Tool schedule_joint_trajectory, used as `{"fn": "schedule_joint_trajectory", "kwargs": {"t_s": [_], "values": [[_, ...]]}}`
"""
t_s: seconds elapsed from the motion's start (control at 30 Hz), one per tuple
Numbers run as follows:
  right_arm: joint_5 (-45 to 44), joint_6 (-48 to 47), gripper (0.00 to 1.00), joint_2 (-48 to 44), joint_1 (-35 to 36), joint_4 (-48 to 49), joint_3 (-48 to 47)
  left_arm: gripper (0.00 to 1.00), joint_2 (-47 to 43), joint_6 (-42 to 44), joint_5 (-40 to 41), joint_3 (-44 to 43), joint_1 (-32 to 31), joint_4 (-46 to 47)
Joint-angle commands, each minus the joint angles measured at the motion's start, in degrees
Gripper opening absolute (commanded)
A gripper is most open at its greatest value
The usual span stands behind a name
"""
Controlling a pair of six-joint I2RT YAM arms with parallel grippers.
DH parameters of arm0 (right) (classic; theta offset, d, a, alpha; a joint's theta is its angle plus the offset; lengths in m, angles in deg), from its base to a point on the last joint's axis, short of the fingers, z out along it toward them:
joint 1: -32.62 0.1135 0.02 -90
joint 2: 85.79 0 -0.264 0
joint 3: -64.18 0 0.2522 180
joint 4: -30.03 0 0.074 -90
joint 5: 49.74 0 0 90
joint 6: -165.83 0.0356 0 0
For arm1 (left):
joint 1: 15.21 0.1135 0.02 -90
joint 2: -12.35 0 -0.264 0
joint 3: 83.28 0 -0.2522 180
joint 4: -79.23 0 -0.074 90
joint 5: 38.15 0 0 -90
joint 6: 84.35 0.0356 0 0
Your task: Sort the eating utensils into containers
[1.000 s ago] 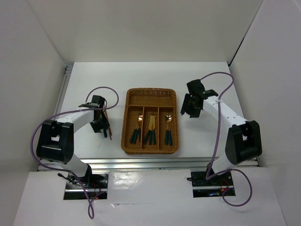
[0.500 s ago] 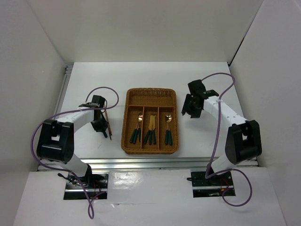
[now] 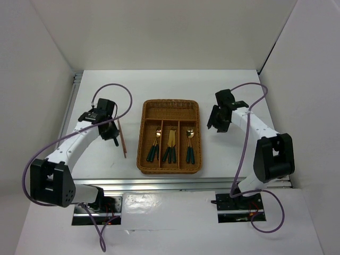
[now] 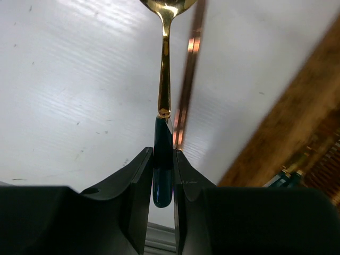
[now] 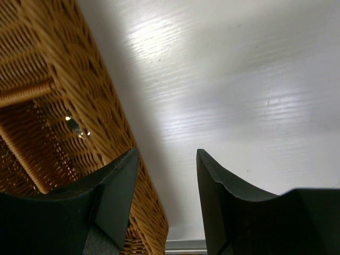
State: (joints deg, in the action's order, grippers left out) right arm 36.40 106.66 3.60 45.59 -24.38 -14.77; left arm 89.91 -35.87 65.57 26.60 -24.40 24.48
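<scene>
I will carry this spoon over the wicker tray's slot that already holds spoons, to the right of my left gripper in the top view, then lower and release.
My left gripper [image 3: 110,131] [image 4: 163,154] is shut on the dark teal handle of a gold-headed spoon [image 4: 165,79] and holds it above the table, left of the wicker tray [image 3: 144,139]. The thin reddish-brown chopsticks [image 3: 122,139] lie on the table beside it and show blurred in the left wrist view [image 4: 189,79]. The tray's three long slots hold gold and teal utensils: left [image 3: 154,149], middle [image 3: 170,150], right [image 3: 189,150]. The crosswise slot [image 3: 171,111] looks empty. My right gripper [image 3: 217,120] [image 5: 167,154] is open and empty just right of the tray's wall [image 5: 69,64].
The tray's edge shows at the right of the left wrist view [image 4: 297,106]. White walls close the table in on three sides. A metal rail [image 3: 159,184] runs along the near edge.
My left arm has risen nearly straight up, carrying the spoon off the table. The chopsticks now lie uncovered. My right gripper has shifted slightly to the right.
</scene>
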Motion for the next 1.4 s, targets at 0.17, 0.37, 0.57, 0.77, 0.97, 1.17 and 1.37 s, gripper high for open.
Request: {"fn": "schedule_joint_trajectory", "kwargs": {"t_s": [0.17,0.37,0.57,0.77,0.97,1.17,1.37], "values": [[0.7,-0.3,0.55,-0.6,-5.5,4.2,1.5,0.24,0.2,2.3,-4.3,-12.2,-12.0,-3.5],[-2.0,0.2,0.55,-3.1,-7.3,4.2,4.3,0.24,7.5,1.8,-9.6,-21.0,-22.7,0.5],[-4.3,1.4,0.58,-6.8,-8.4,3.6,7.2,0.24,15.7,2.3,-12.0,-26.9,-32.9,3.9],[-4.9,1.4,0.60,-12.2,-11.1,2.5,9.3,0.24,21.3,2.8,-14.4,-29.2,-37.4,5.6],[-3.8,2.0,0.60,-13.6,-11.1,2.6,11.1,0.24,25.2,2.8,-16.7,-29.2,-39.8,8.7],[-2.6,2.0,0.60,-13.1,-11.1,3.1,11.1,0.24,26.7,-0.7,-16.0,-28.6,-39.9,10.4],[-0.9,1.4,0.60,-13.1,-11.1,3.6,11.1,0.28,26.7,-4.5,-15.0,-25.5,-40.9,12.9]]}}
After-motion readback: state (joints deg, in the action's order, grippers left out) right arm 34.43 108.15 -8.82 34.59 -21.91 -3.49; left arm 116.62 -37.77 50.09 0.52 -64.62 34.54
